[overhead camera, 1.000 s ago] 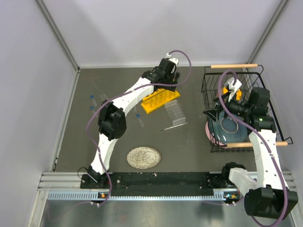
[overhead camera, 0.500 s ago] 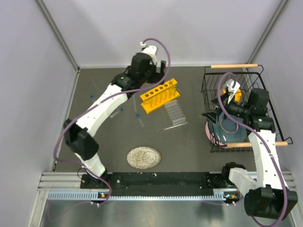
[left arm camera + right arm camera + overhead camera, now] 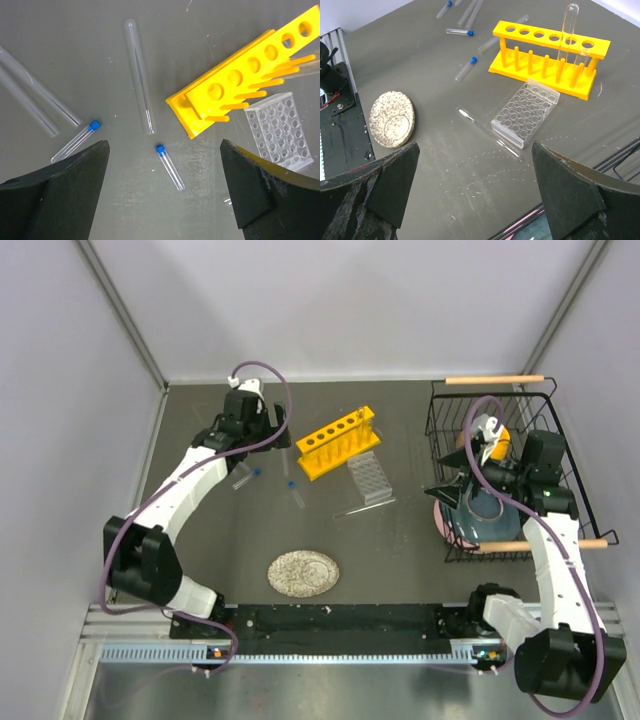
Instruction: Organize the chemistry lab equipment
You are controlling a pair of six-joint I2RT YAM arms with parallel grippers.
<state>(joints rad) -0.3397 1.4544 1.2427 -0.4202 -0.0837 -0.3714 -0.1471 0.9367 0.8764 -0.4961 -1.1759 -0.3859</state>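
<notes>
The thin clear glass tube's near end is below my left gripper, beside the yellow rack (image 3: 338,442), so I will lower the gripper onto it next.
The yellow test-tube rack (image 3: 338,442) (image 3: 240,85) (image 3: 547,50) stands at the table's back middle, with a clear glass tube (image 3: 568,27) upright in one hole. The small clear gridded rack (image 3: 368,477) (image 3: 281,131) (image 3: 526,112) lies just in front of it, and a thin tube (image 3: 487,131) lies beside that. My left gripper (image 3: 266,428) (image 3: 164,160) is open and empty, hovering over a blue-capped vial (image 3: 169,166). Another vial (image 3: 75,141) and loose tubes (image 3: 139,75) lie around it. My right gripper (image 3: 445,490) (image 3: 475,150) hangs open and empty at the basket's left edge.
A round speckled plate (image 3: 303,572) (image 3: 392,118) lies near the front middle. The black wire basket (image 3: 440,420) with bowls fills the right side under my right arm. Grey enclosure walls close in the table at the left, back and right.
My left arm has swung left, away from the yellow rack, and its jaws have opened wide. The right arm has moved slightly to the left and front.
</notes>
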